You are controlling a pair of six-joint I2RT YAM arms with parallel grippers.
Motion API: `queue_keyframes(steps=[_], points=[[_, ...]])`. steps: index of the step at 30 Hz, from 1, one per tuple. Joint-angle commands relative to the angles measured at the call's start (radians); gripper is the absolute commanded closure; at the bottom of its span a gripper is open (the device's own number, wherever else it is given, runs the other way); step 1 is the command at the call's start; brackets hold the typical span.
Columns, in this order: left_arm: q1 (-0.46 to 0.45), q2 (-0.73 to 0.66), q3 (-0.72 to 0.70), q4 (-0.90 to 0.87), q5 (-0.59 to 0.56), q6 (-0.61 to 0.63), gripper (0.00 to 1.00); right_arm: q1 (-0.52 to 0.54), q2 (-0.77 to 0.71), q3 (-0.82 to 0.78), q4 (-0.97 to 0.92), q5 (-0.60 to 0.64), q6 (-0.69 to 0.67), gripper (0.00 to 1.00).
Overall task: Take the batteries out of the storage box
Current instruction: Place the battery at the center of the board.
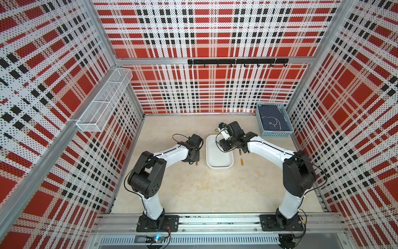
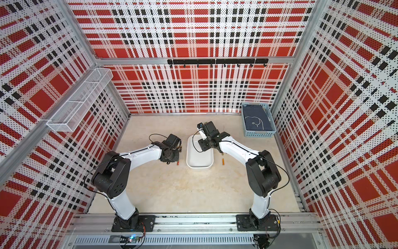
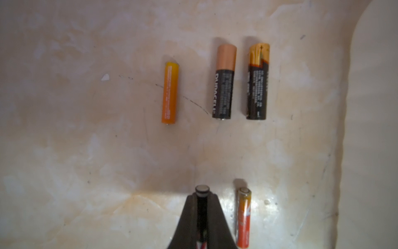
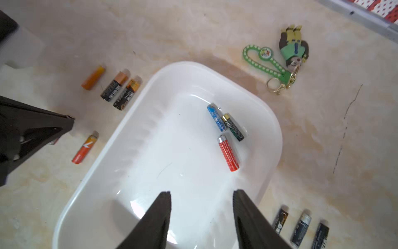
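Note:
My left gripper needs to move down next to the bare tabletop close beside the orange-red battery and let go of the black battery there, because it still hangs above the table.
The white storage box lies mid-table in both top views. Inside it rest three batteries: blue, black with a gold end and red. My right gripper hangs open over the box with nothing between its fingers. My left gripper is shut on a black battery, low over the table left of the box. Near it lie orange, copper-topped, black-gold and orange-red batteries. Three dark batteries lie right of the box.
A green keychain with a figure lies beyond the box's far end. A light-blue lattice basket with dark cloth stands at the back right. A white wire-mesh shelf hangs on the left wall, and a black hook rail on the back wall.

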Motion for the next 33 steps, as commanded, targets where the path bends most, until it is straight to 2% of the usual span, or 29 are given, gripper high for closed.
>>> queue_keyframes(steps=[1, 12, 18, 22, 24, 27, 33], points=[[-0.004, 0.032, -0.015, 0.046, 0.007, 0.000, 1.00, 0.011, 0.065, 0.098, -0.121, 0.075, -0.035, 0.49], [-0.017, 0.078, -0.023, 0.044, -0.001, -0.006, 1.00, 0.012, 0.237, 0.273, -0.246, 0.218, -0.010, 0.51], [-0.032, 0.077, -0.014, 0.023, -0.006, -0.013, 1.00, 0.013, 0.285, 0.310, -0.260, 0.225, -0.003, 0.52], [-0.042, 0.066, -0.006, 0.009, 0.000, -0.019, 1.00, 0.012, 0.263, 0.308, -0.255, 0.216, 0.009, 0.52], [-0.040, 0.065, 0.003, 0.002, 0.019, -0.026, 0.89, 0.012, 0.241, 0.281, -0.233, 0.204, 0.009, 0.52], [-0.042, 0.058, 0.026, -0.038, -0.007, -0.031, 0.77, 0.012, 0.233, 0.284, -0.266, 0.217, 0.015, 0.52], [-0.034, 0.035, 0.024, -0.037, -0.034, -0.027, 0.73, 0.012, 0.182, 0.221, -0.185, 0.204, 0.018, 0.51]])
